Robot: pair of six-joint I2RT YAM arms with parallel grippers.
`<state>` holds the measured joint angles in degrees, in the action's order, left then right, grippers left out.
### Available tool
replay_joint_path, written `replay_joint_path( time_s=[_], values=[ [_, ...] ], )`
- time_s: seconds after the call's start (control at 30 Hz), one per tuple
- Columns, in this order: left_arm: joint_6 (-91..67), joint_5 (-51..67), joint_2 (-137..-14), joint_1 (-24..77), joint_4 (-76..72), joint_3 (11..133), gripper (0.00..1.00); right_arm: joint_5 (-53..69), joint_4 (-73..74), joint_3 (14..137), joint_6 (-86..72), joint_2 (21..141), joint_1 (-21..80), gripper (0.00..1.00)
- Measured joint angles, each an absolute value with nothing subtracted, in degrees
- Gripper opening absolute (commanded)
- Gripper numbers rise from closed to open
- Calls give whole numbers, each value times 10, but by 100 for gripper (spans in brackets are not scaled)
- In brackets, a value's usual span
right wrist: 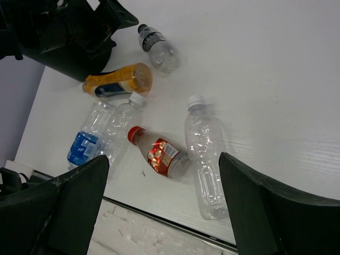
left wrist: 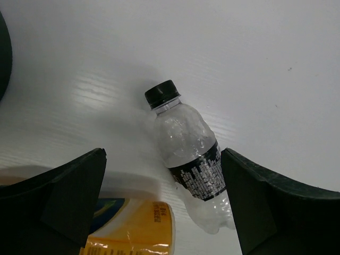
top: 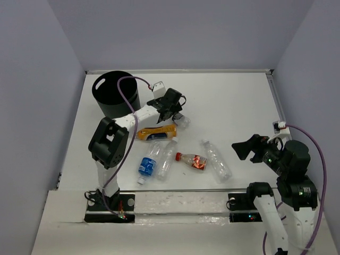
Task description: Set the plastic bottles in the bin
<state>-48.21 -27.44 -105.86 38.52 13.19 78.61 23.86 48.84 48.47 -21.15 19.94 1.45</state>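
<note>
The black-capped bottle's clear shoulder [left wrist: 184, 130] is below my left gripper, off-centre to the right in the wrist view, so next I should move the gripper that way and lower it to close on the shoulder.
Several plastic bottles lie on the white table. My left gripper [top: 172, 110] is open and hovers over a small clear bottle with black cap and label [top: 182, 121], which lies between the spread fingers in the left wrist view [left wrist: 187, 154], nearer the right finger. The orange-yellow bottle [top: 155, 132] lies just beside it [left wrist: 133, 231]. The blue-labelled bottle [top: 147, 163], a clear one [top: 166, 157], the red-capped one [top: 191, 161] and another clear one [top: 217, 159] lie nearer the front. The black bin [top: 116, 93] stands at the far left. My right gripper [top: 245, 149] is open and empty, raised right of the bottles.
Walls close the table at the back and both sides. A purple cable loops over the left arm near the bin. A white ledge runs along the table's front edge [right wrist: 159, 218]. The bin's wall shows at the left edge of the left wrist view [left wrist: 3, 53].
</note>
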Motion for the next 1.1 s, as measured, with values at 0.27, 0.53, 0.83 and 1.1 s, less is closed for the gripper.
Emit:
replay_joint_path(
  time_s=[0.27,0.53,0.83,1.1],
  values=[
    [-500,-255,-1136,369,151,838,99,245,489,478,-211,213,15,91],
    [-509,-217,-1171,362,142,846,99,252,489,478,-212,230,15,93],
    [-513,-178,-1200,362,113,858,99,256,489,478,-211,267,15,93],
    [-516,-171,-1200,362,87,858,58,260,478,472,-217,304,15,93]
  ],
)
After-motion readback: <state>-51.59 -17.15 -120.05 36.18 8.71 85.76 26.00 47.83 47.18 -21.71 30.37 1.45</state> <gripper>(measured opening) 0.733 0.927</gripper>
